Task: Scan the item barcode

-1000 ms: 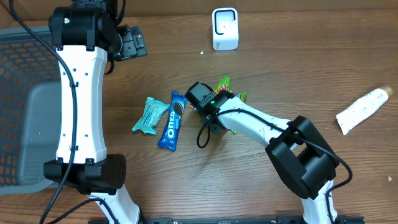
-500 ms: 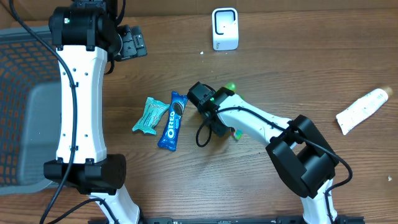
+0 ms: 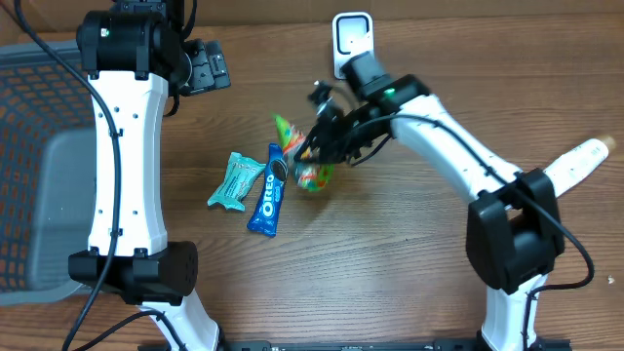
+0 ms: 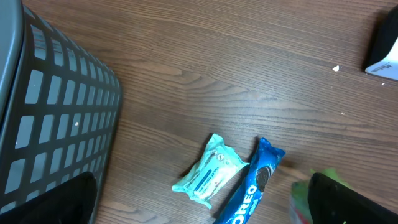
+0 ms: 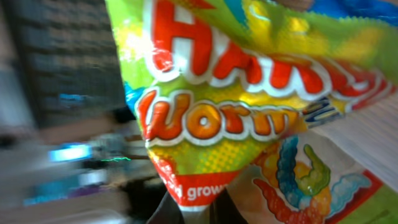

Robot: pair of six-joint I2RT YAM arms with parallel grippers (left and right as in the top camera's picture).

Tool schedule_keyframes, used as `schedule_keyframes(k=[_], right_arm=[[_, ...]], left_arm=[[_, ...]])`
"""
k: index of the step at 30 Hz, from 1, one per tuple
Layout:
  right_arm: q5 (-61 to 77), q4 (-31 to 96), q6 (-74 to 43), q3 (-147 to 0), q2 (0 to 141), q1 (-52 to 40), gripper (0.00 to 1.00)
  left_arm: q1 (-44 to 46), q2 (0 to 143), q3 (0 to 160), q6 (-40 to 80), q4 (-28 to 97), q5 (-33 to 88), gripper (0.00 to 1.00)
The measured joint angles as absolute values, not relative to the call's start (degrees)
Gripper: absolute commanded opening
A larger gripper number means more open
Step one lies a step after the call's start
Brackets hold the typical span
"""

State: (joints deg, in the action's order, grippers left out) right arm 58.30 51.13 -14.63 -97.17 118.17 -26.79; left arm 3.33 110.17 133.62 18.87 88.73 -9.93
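Observation:
The bag will be released next, as I bring my right gripper down toward the right in the overhead view, because clear bare wood lies below it on that side.
The item, a bright green and yellow gummy-worm bag (image 3: 304,164), hangs above the table with my right gripper (image 3: 325,136) shut on its corner. In the right wrist view the bag (image 5: 249,93) fills the frame, its bottom corner pinched in the right gripper (image 5: 196,208). No barcode shows on it. The white scanner (image 3: 352,44) stands just behind that hand, and its edge (image 4: 384,50) also shows in the left wrist view. My left gripper (image 3: 200,66) is open at the back left, hovering over bare wood (image 4: 199,211) with nothing between its fingers.
A blue Oreo pack (image 3: 270,190) and a teal wrapped packet (image 3: 235,180) lie side by side left of the bag. A dark mesh basket (image 3: 39,166) fills the left edge. A white tube (image 3: 570,171) lies at the far right.
My right gripper closed on the bag, lifted it off the table and swung it back and left toward the scanner. The left arm has not moved.

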Motion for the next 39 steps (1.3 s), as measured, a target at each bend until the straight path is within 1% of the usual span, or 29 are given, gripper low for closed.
schedule_keyframes(k=[3,5,10,14,19,21,23,26,29,35,39], right_arm=[[65.76,43.48,-21.34,-91.88,118.02,-24.47,0.04],[67.57,38.17,-26.04,-87.55,118.02,-24.03,0.04],[62.96,36.53,-33.43,-80.44,118.02,-23.99,0.04],[60.05,36.07,-35.90,-78.94,118.02,-23.35,0.04],[56.73,37.47,-37.17,-78.96,117.99,-20.58,0.19],[54.92,38.79,-37.04,-78.96,117.95,-18.87,0.24],[52.69,40.23,-36.42,-78.96,117.91,-16.99,0.33],[48.16,43.07,-34.74,-78.96,117.89,-14.00,0.40],[42.44,46.26,-32.23,-78.96,117.89,-11.75,0.43],[31.46,53.56,-26.35,-79.42,117.89,-9.76,0.43],[27.11,60.71,-20.53,-85.49,117.89,-8.32,0.44]], left_arm=[[3.33,110.17,133.62,18.87,88.75,-9.93,1.00],[3.33,110.17,133.62,18.87,88.73,-9.93,1.00],[3.33,110.17,133.62,18.87,88.73,-9.93,1.00],[3.33,110.17,133.62,18.87,88.73,-9.93,1.00],[3.33,110.17,133.62,18.87,88.73,-9.93,1.00],[3.33,110.17,133.62,18.87,88.73,-9.93,1.00],[3.33,110.17,133.62,18.87,88.73,-9.93,1.00],[3.33,110.17,133.62,18.87,88.73,-9.93,1.00],[3.33,110.17,133.62,18.87,88.73,-9.93,1.00],[3.33,110.17,133.62,18.87,88.73,-9.93,1.00],[3.33,110.17,133.62,18.87,88.75,-9.93,1.00]])
